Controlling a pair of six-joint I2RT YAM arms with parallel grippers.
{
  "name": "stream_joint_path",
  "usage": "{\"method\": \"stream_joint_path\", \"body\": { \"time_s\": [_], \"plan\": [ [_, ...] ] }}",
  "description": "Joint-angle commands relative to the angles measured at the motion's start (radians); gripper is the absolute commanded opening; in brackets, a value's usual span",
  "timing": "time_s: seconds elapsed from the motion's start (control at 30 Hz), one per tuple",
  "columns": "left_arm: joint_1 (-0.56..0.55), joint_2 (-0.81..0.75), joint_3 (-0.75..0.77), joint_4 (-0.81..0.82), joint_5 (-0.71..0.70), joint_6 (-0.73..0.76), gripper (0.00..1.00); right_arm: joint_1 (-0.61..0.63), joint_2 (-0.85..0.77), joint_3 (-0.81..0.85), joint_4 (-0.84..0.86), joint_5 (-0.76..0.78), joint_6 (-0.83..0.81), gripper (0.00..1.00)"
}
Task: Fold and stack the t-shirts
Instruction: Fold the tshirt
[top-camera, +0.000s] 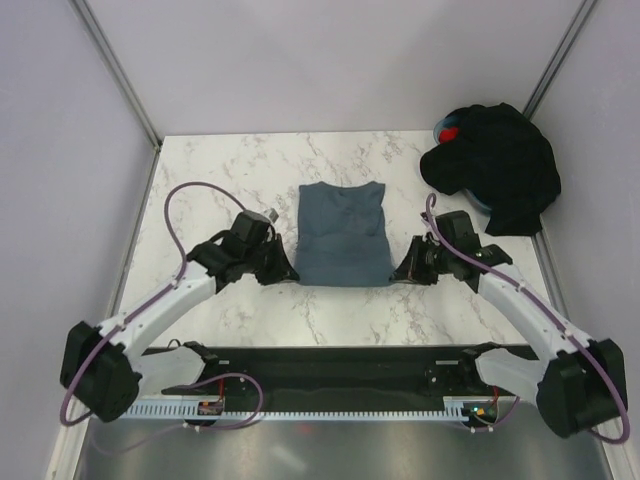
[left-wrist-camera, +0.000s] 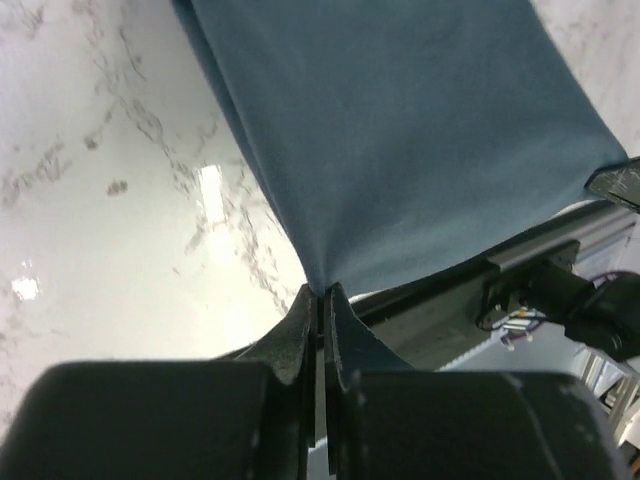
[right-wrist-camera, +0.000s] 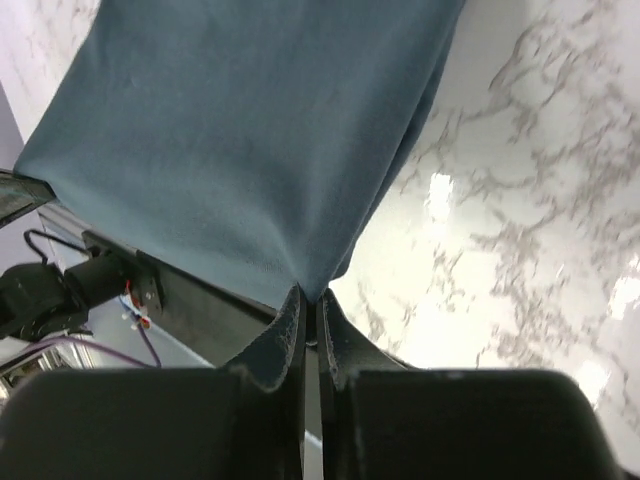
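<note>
The robot's right gripper will carry the pinched near corner outward over the cloth and let it go at the panel's far corner (top-camera: 376, 190), which is outward of the gripper and still uncovered.
A slate blue-grey t-shirt (top-camera: 342, 232) lies as a narrow folded panel in the middle of the marble table (top-camera: 230, 160). My left gripper (top-camera: 288, 274) is shut on its near left corner, and the cloth (left-wrist-camera: 400, 140) rises from between the pinched fingertips (left-wrist-camera: 302, 320). My right gripper (top-camera: 398, 272) is shut on the near right corner, with the same blue-grey cloth (right-wrist-camera: 250, 130) pulled up from its tips. A heap of black t-shirts (top-camera: 495, 165) sits at the far right corner.
The black heap rests on a blue container (top-camera: 441, 128) with something red (top-camera: 452, 133) showing beside it. Purple cables (top-camera: 172, 215) loop over both arms. A black rail (top-camera: 330, 365) runs along the table's near edge. Grey walls enclose the left, back and right sides.
</note>
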Motion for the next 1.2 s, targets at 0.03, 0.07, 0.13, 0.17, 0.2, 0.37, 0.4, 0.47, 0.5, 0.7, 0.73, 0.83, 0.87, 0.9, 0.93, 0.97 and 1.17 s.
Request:
{"method": "stream_joint_path", "body": {
  "time_s": [0.03,0.07,0.13,0.17,0.2,0.37,0.4,0.47,0.5,0.7,0.73,0.83,0.87,0.9,0.93,0.97,1.17],
  "plan": [
    [-0.020,-0.140,0.039,-0.201,0.009,-0.043,0.02,0.040,-0.134,0.075,-0.241,0.039,0.046,0.00],
    [-0.020,-0.170,0.055,-0.220,-0.001,-0.043,0.02,0.048,-0.147,0.089,-0.259,0.045,0.049,0.00],
    [-0.020,-0.181,0.113,-0.266,-0.011,-0.032,0.02,0.051,-0.163,0.144,-0.310,0.058,0.046,0.00],
    [-0.020,-0.178,0.131,-0.275,-0.025,-0.026,0.02,0.053,-0.161,0.164,-0.322,0.064,0.031,0.00],
    [-0.020,-0.163,0.171,-0.295,-0.034,-0.014,0.02,0.051,-0.145,0.205,-0.346,0.070,0.023,0.00],
    [-0.008,-0.062,0.274,-0.321,-0.094,0.020,0.04,0.050,-0.039,0.330,-0.380,0.157,-0.038,0.00],
    [-0.007,-0.024,0.306,-0.320,-0.105,0.029,0.04,0.047,0.001,0.370,-0.380,0.173,-0.055,0.00],
    [0.007,0.021,0.358,-0.320,-0.125,0.045,0.04,0.038,0.044,0.426,-0.382,0.209,-0.072,0.00],
    [0.013,0.041,0.375,-0.315,-0.126,0.060,0.04,0.031,0.087,0.446,-0.382,0.217,-0.092,0.00],
    [0.087,0.211,0.504,-0.301,-0.126,0.111,0.04,-0.016,0.265,0.604,-0.376,0.225,-0.148,0.00],
    [0.098,0.251,0.516,-0.300,-0.122,0.117,0.04,-0.024,0.286,0.626,-0.376,0.226,-0.156,0.00],
    [0.136,0.306,0.567,-0.297,-0.110,0.140,0.04,-0.039,0.375,0.707,-0.377,0.231,-0.178,0.00],
    [0.145,0.343,0.595,-0.295,-0.102,0.153,0.04,-0.044,0.423,0.747,-0.377,0.226,-0.184,0.00],
    [0.163,0.366,0.610,-0.293,-0.100,0.161,0.04,-0.047,0.447,0.766,-0.376,0.225,-0.187,0.00],
    [0.173,0.388,0.625,-0.295,-0.099,0.172,0.04,-0.051,0.472,0.782,-0.374,0.223,-0.188,0.00],
    [0.182,0.432,0.656,-0.293,-0.099,0.186,0.04,-0.055,0.521,0.818,-0.376,0.225,-0.194,0.00],
    [0.251,0.599,0.788,-0.292,-0.068,0.209,0.03,-0.068,0.722,0.956,-0.348,0.226,-0.188,0.00]
  ]
}}
